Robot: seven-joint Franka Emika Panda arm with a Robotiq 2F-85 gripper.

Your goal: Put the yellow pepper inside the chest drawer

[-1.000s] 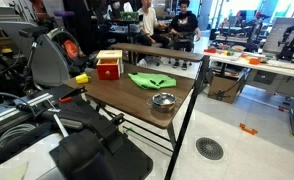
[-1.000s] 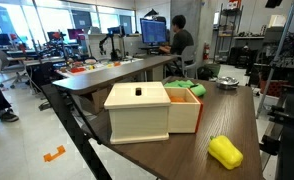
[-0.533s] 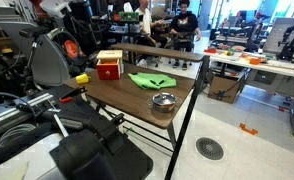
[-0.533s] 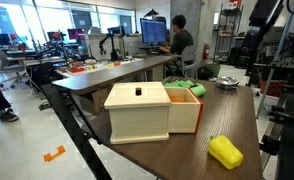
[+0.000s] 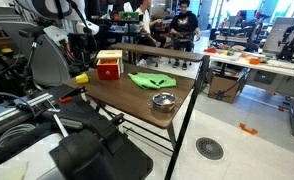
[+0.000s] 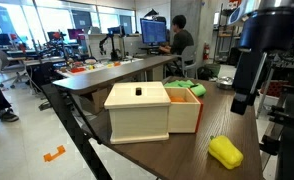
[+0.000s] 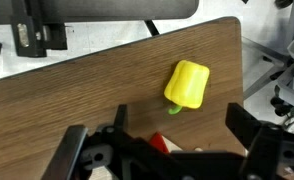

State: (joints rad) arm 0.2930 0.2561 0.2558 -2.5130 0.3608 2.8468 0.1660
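My gripper is above the yellow pepper, which lies with bare table on both sides. Next it needs to go down with open fingers over the pepper's rounded middle [image 6: 225, 152] [image 7: 188, 84] and close on it.
The yellow pepper [image 5: 82, 78] lies on the wooden table near its corner, beside the chest drawer [image 5: 109, 67], a red box with a tan top. In an exterior view the pepper [image 6: 225, 151] lies in front and the chest [image 6: 137, 112] shows its pale side, with a red part [image 6: 185, 110] sticking out. My gripper [image 6: 241, 101] hangs open and empty above the table, above and behind the pepper; it also shows in an exterior view [image 5: 87, 30]. In the wrist view the pepper [image 7: 187, 85] lies beyond my open fingers [image 7: 177, 125], and a red corner of the chest [image 7: 159, 146] shows.
A flat green cloth [image 5: 152, 80] lies mid-table and a round metal pot [image 5: 164, 101] stands near the front edge. The table edge [image 7: 232, 60] runs close to the pepper. People sit at desks behind, and equipment crowds the side by the robot base.
My arm has swung into view and come down toward the pepper end of the table. The pepper and the chest have not moved.
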